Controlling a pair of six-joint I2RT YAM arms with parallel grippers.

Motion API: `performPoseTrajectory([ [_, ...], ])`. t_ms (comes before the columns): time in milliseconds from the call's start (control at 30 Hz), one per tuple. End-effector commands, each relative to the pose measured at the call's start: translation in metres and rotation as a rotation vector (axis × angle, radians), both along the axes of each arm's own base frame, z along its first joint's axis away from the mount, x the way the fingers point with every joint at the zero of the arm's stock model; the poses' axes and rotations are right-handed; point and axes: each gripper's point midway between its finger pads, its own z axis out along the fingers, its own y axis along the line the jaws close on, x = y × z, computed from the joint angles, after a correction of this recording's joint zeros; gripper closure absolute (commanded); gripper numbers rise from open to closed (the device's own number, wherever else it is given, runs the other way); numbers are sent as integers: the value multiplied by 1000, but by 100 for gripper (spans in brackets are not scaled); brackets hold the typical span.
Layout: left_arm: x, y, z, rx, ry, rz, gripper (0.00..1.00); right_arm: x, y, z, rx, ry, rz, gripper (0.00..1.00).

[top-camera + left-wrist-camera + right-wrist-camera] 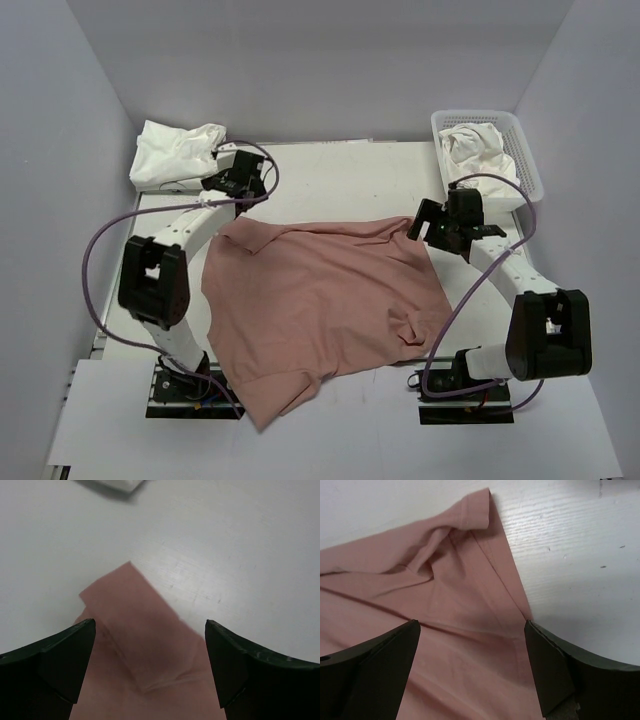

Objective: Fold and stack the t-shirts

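The shirt's folded far corner [405, 223] [478, 513] is outward of and below my open right gripper. My right gripper needs to move outward and down next, until its fingers are on both sides of the corner.
A dusty-pink t-shirt [325, 300] lies spread across the middle of the table, wrinkled, its lower corner hanging toward the near edge. My left gripper [228, 186] hovers open over the shirt's far left corner [132, 625], nothing held between its fingers [65, 655]. My right gripper [440, 228] stands open above the far right corner [470, 605], where a hemmed sleeve edge [475, 515] shows. A white t-shirt [175, 152] sits bunched at the far left. Another white t-shirt [478, 150] lies in the basket.
A white plastic basket [528, 165] stands at the far right corner. Purple cables loop from both arms over the table sides. White walls close in the table on three sides.
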Motion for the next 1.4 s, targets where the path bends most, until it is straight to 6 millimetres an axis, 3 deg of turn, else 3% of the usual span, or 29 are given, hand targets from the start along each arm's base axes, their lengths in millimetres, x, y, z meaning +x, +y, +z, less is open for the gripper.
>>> performPoseTrajectory([
  [0, -39, 2, 18, -83, -17, -45, 0, -9, 8, -10, -4, 5, 105, 10],
  [167, -77, 6, -16, -153, 32, -41, 0, 12, 22, -17, 38, 12, 137, 13],
  [233, -84, 8, -29, -174, 62, -29, 0, 24, 27, -10, 63, -13, 134, 13],
  [267, -85, 9, -35, -190, 64, -30, 0, 29, 29, -18, 81, 5, 116, 14],
  [367, -79, 4, -52, -251, 102, -50, 0, 46, 34, -20, 113, 17, 88, 14],
  [400, -78, 1, -68, -252, 140, -54, 0, 49, 35, -21, 119, 20, 85, 14],
  [433, -71, 1, -68, -265, 142, -53, 3, 60, 37, -17, 131, 13, 74, 14],
  [500, -62, -5, -77, -299, 158, -68, 6, 66, 40, -25, 148, 47, 56, 14],
  [533, -61, -4, -91, -303, 195, -59, 7, 66, 42, -35, 151, 83, 54, 14],
  [567, -52, -4, -90, -313, 185, -58, 7, 79, 44, -29, 167, 68, 46, 15],
  [700, -41, 1, -107, -323, 239, -36, 10, 92, 52, -32, 201, 80, 23, 17],
  [833, -28, 2, -109, -374, 221, -32, 17, 103, 52, -37, 209, 84, 6, 25],
  [1067, -12, 10, -106, -400, 229, -15, 24, 124, 57, -38, 212, 76, -17, 55],
  [1133, -11, 18, -104, -377, 226, -1, 24, 128, 55, -40, 212, 80, -28, 77],
  [1200, -9, 24, -86, -352, 183, 15, 24, 129, 54, -39, 203, 73, -42, 100],
  [1367, -1, 74, -51, -253, 80, 149, 15, 126, 41, -32, 145, 29, -80, 100],
])
